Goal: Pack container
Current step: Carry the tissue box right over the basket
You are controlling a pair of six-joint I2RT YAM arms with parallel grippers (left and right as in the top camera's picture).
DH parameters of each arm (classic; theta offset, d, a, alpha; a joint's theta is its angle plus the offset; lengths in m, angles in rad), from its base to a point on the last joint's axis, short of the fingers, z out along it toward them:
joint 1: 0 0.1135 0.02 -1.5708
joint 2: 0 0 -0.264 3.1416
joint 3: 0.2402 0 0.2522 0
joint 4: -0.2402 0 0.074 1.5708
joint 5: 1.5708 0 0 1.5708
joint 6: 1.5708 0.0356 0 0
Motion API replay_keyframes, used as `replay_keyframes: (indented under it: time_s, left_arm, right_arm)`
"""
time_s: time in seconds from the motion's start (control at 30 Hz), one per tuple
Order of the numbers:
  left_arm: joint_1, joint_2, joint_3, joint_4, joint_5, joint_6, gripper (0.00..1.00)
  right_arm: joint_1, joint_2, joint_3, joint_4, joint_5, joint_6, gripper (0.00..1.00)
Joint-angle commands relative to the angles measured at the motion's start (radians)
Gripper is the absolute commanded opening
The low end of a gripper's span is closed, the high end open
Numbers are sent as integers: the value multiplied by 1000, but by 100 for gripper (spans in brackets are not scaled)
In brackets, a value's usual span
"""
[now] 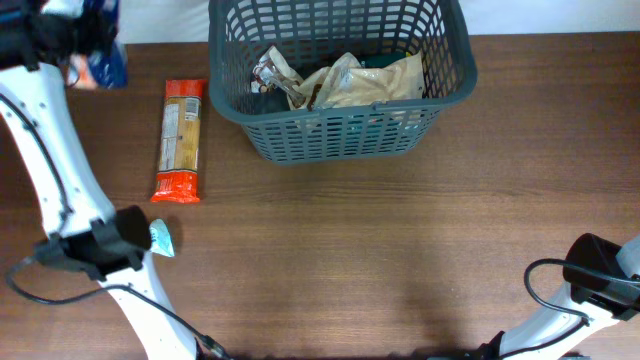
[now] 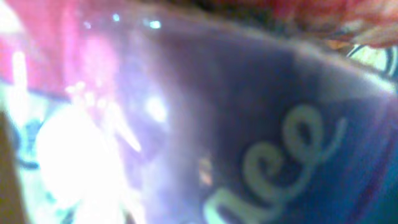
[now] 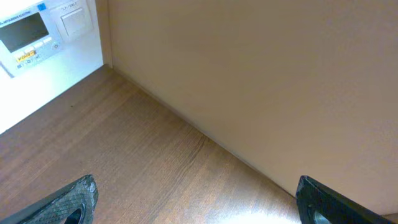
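My left gripper will next carry the blue packet (image 1: 104,55) across to the right in the overhead view, over the open basket (image 1: 320,75), where the other packets are.
The container (image 1: 345,138) is a dark grey slotted basket at the back middle of the table, holding several pale and brown packets (image 1: 350,82). My left gripper holds a blue packet (image 1: 104,55) up at the far left back. The left wrist view is filled by the blurred blue packet (image 2: 261,124) with pale lettering, and the fingers are hidden. A long orange-red packet (image 1: 180,140) lies left of the basket. My right gripper (image 3: 199,205) is open and empty over bare table.
A small teal and white packet (image 1: 163,238) lies beside the left arm's black elbow joint (image 1: 95,250). The right arm (image 1: 600,275) sits at the front right corner. A wall and a white appliance (image 3: 37,31) show in the right wrist view.
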Motion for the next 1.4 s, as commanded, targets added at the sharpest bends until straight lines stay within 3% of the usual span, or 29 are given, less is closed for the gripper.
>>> replay_keyframes:
  time_s: [0.0,0.3,0.5,1.03,1.27,1.37]
  left_arm:
    - [-112,-102,71,-10,60,-13,2]
    - [-438,-127,60,-26,60,-5,2]
    - [-549,-127,-15,10,-9,18,2]
    - [-564,-126,-481,298,-23,18,2]
    - [-564,-126,-610,319,-23,17,3]
    - [-564,-126,-637,318,-23,18,15]
  right_arm:
    - [-3,-6,-4,0,8,13,99]
    - [-3,-6,-4,0,8,13,99]
    - [-3,-6,-5,0,8,13,99]
    - [-3,-6,-4,0,8,13,99]
    - [-3,-6,-4,0,8,13,99]
    - [-3,-6,-4,0,8,13,99]
